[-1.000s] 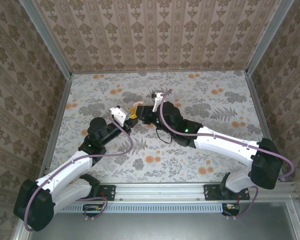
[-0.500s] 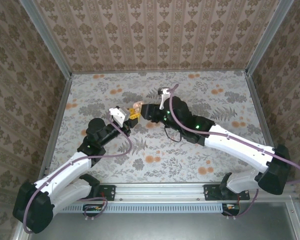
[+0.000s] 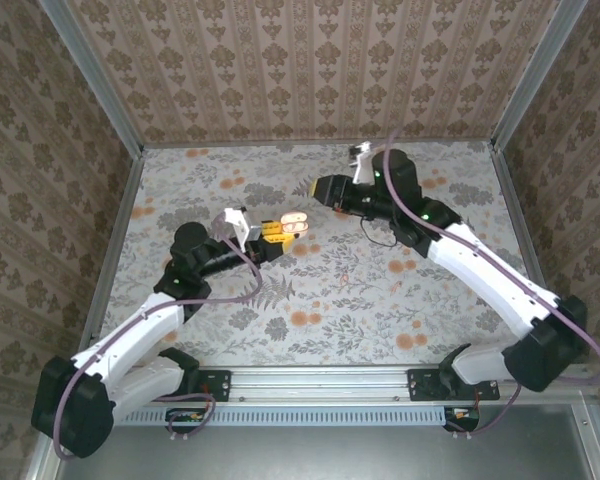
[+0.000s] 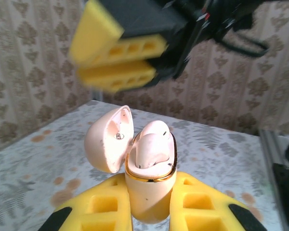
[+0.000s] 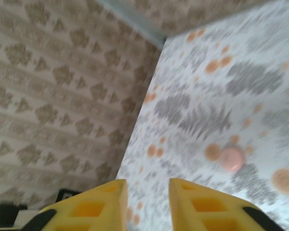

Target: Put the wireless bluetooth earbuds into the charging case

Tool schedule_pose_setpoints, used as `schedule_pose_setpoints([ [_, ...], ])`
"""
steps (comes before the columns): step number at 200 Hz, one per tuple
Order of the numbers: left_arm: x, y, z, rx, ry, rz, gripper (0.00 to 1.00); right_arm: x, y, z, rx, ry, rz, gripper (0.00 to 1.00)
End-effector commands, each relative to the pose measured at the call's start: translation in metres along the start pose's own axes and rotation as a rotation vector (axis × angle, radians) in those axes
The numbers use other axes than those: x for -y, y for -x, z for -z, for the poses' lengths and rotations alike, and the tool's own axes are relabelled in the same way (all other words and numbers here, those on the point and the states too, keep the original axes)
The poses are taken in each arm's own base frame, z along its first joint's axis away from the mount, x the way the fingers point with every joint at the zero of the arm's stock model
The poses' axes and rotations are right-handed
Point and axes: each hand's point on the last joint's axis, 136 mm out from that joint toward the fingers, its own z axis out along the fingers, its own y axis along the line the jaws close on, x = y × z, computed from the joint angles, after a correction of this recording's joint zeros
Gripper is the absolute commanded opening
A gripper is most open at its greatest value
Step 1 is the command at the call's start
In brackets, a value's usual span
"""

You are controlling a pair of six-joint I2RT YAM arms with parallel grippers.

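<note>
I should tilt my left gripper down, lower the case onto the floral tabletop below and let go of it there, because both earbuds are inside the case's gold-rimmed opening.
The pale pink charging case [image 4: 151, 202] stands upright between my left gripper's yellow fingers [image 4: 94, 209], its lid [image 4: 107, 140] swung open to the left. Two earbuds [image 4: 151, 144] sit inside its gold-rimmed opening. My left gripper [image 4: 149, 190] is shut on the case. In the top view the case [image 3: 294, 221] hangs above the table's middle at the tip of the left gripper [image 3: 278, 230]. My right gripper [image 3: 312, 188] hovers apart from the case, up and to the right. It shows above the case [image 4: 116, 60] and holds nothing, its fingers [image 5: 98, 202] a small gap apart.
Patterned walls [image 3: 310, 70] close in the floral table [image 3: 380, 300] at the back and both sides, with a metal rail [image 3: 320, 382] along the near edge. A small pale pink round spot [image 5: 231, 159] lies on the table below the right gripper; what it is I cannot tell.
My right gripper has drawn back from the case, up and to the right. My left gripper has carried the open case slightly to the right.
</note>
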Motion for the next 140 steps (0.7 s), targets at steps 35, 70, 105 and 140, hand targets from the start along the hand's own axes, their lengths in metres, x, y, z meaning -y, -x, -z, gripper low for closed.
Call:
schedule_pose_setpoints([
  [35,0.007,0.023,-0.009,0.038,-0.110,0.058,0.00,-0.028,-0.039,-0.022,-0.250,0.261,-0.123,0.17],
  [70,-0.007,0.019,-0.010,0.029,-0.050,0.092,0.00,-0.042,-0.052,-0.011,-0.293,0.305,-0.076,0.15],
  [105,-0.020,0.016,-0.010,0.026,-0.002,0.136,0.00,-0.044,-0.064,0.003,-0.312,0.267,-0.008,0.14],
  [140,-0.034,0.010,-0.004,0.004,0.051,0.179,0.00,-0.025,-0.038,0.029,-0.135,0.092,0.069,0.22],
])
